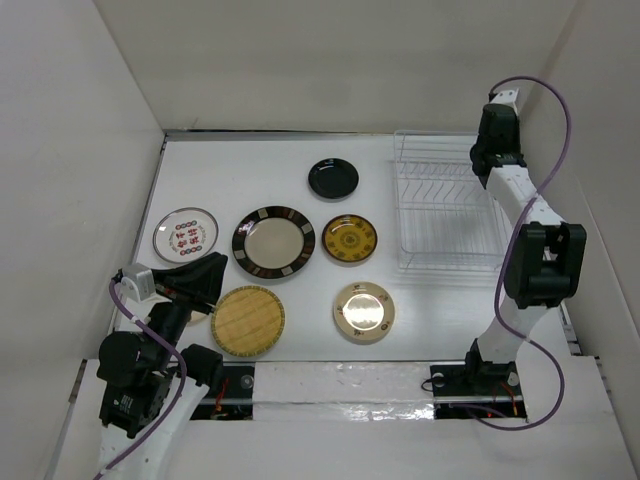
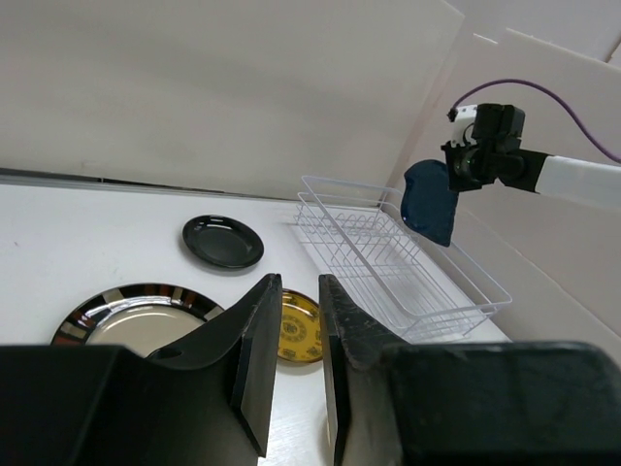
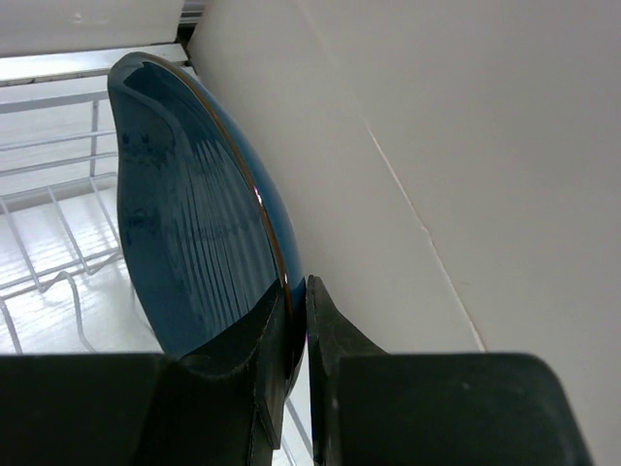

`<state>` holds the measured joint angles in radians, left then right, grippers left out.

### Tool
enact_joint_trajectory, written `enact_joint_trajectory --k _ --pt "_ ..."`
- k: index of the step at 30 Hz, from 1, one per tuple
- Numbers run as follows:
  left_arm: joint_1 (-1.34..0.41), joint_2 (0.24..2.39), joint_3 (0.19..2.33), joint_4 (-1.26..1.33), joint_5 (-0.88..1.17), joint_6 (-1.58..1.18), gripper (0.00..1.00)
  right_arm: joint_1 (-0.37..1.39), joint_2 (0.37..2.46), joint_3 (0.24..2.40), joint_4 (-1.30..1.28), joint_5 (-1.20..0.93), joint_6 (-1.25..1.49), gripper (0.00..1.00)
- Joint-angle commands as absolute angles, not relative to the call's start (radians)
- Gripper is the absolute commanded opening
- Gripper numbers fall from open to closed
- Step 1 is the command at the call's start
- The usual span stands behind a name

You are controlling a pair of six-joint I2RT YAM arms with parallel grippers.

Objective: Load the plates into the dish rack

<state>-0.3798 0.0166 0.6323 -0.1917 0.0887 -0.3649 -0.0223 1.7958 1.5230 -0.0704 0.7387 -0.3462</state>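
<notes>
The teal-blue plate goes down to the left in the top view into the empty rack wires by the wall [image 1: 472, 188] [image 3: 133, 289] next. My right gripper lowers it, as it still hangs above them.
My right gripper [image 3: 296, 291] is shut on the rim of the teal-blue plate [image 3: 194, 223], which it holds on edge above the far right end of the white wire dish rack [image 1: 445, 210]. The left wrist view shows that gripper [image 2: 466, 165], the plate [image 2: 430, 201] and the rack [image 2: 388, 262]. My left gripper [image 1: 212, 268] hangs low at the left with its jaws a little apart and empty [image 2: 299, 286]. On the table lie the black plate [image 1: 332, 178], the striped-rim plate [image 1: 273, 241], the yellow-patterned plate [image 1: 349, 238], the white red-marked plate [image 1: 185, 234], the tan woven plate [image 1: 248, 320] and the cream plate [image 1: 363, 310].
White walls close in the table at the left, back and right. The right wall stands close behind the held plate [image 3: 408, 146]. The rack holds no plates. The right arm's elbow [image 1: 545, 265] hangs beside the rack's near right corner.
</notes>
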Motion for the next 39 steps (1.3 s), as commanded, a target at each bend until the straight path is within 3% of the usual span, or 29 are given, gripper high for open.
enact_joint_trajectory --k 1,16,39 --pt "-0.387 0.003 0.627 -0.150 0.084 -0.367 0.19 0.015 1.775 1.550 0.167 0.808 -0.435 0.00" --pt "-0.387 0.003 0.627 -0.147 0.086 -0.367 0.20 0.026 1.801 1.578 0.247 0.930 -0.532 0.00" --pt "-0.387 0.005 0.629 -0.152 0.084 -0.365 0.20 0.052 1.885 1.457 0.207 0.865 -0.439 0.00"
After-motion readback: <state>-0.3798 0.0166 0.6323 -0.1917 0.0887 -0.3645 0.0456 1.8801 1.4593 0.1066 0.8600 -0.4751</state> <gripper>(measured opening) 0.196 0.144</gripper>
